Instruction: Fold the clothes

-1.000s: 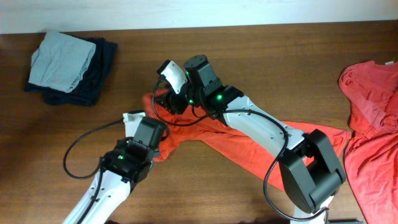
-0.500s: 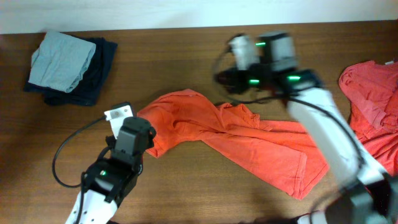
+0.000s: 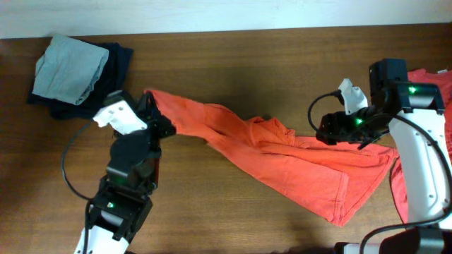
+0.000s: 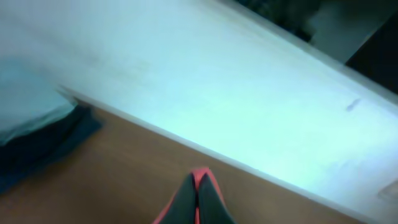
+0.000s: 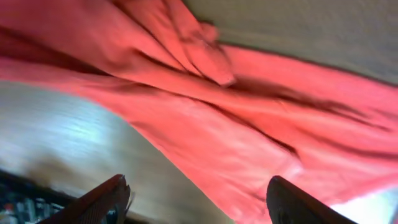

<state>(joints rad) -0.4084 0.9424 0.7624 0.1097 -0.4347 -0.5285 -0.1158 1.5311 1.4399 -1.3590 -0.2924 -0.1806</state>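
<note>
The folded tip of the shirt's hem seam is below and back of my right gripper's fingers, so I will move that gripper down and back onto it next.
An orange-red T-shirt [image 3: 282, 159] lies crumpled and stretched across the table from the left centre to the right front. My left gripper [image 3: 155, 116] is shut on its left corner. In the left wrist view the dark fingers [image 4: 208, 202] are pressed together with red cloth [image 4: 200, 173] pinched at their tips. My right gripper [image 3: 319, 130] hovers above the shirt's right part. In the right wrist view this gripper [image 5: 199, 190] stands open, with the shirt [image 5: 261, 124] lying beneath and nothing between its fingers.
A pale grey-green folded garment [image 3: 70, 67] lies on a dark navy one [image 3: 113, 81] at the back left, and both show blurred in the left wrist view [image 4: 37, 146]. More orange-red clothes [image 3: 424, 106] lie heaped at the right edge. The table's far edge meets a white wall [image 4: 217, 93].
My left gripper has pulled the shirt's corner up and to the left, stretching it out. My right arm has swung from the centre to the right, and its jaws have widened.
</note>
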